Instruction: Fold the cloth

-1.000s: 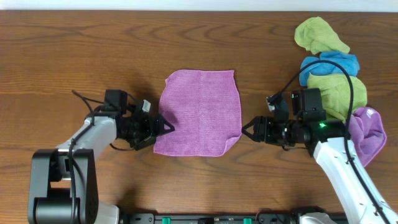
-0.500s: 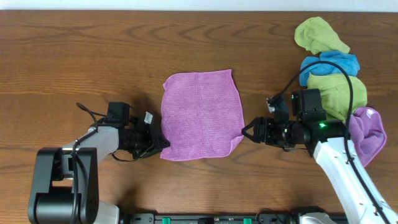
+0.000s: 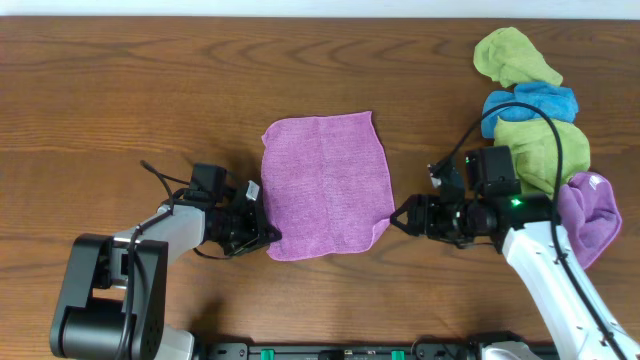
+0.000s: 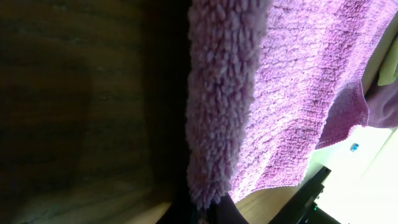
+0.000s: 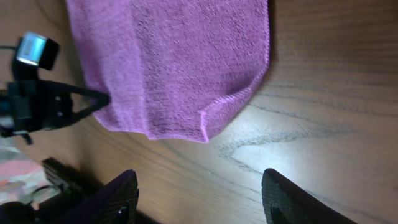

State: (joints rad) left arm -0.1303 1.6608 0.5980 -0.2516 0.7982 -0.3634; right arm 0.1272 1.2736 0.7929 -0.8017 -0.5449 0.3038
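The cloth's curled near corner [image 3: 380, 229] [image 5: 225, 114] is below my right gripper and to its left in the overhead view. I should move my right gripper down onto that corner.
The mauve cloth [image 3: 325, 185] lies flat on the wooden table, its near right corner slightly curled. My left gripper [image 3: 270, 237] is shut on the cloth's near left corner. In the left wrist view the fluffy cloth edge [image 4: 217, 124] runs down into the closed fingertips at my left gripper [image 4: 208, 213]. My right gripper [image 3: 397, 218] stands open just right of the near right corner, apart from it. The right wrist view shows the cloth [image 5: 174, 62] ahead of my right gripper [image 5: 199, 190], with bare wood between its two fingers [image 5: 118, 196].
A pile of cloths sits at the right: a green cloth [image 3: 512, 57], a blue one [image 3: 535, 103], another green one [image 3: 540, 145] and a lavender one [image 3: 590, 215] beside my right arm. The table's near edge runs just below both arms.
My left gripper slid right to the cloth's near left corner and shut on it, nudging that edge rightward. The right gripper stayed open and barely moved.
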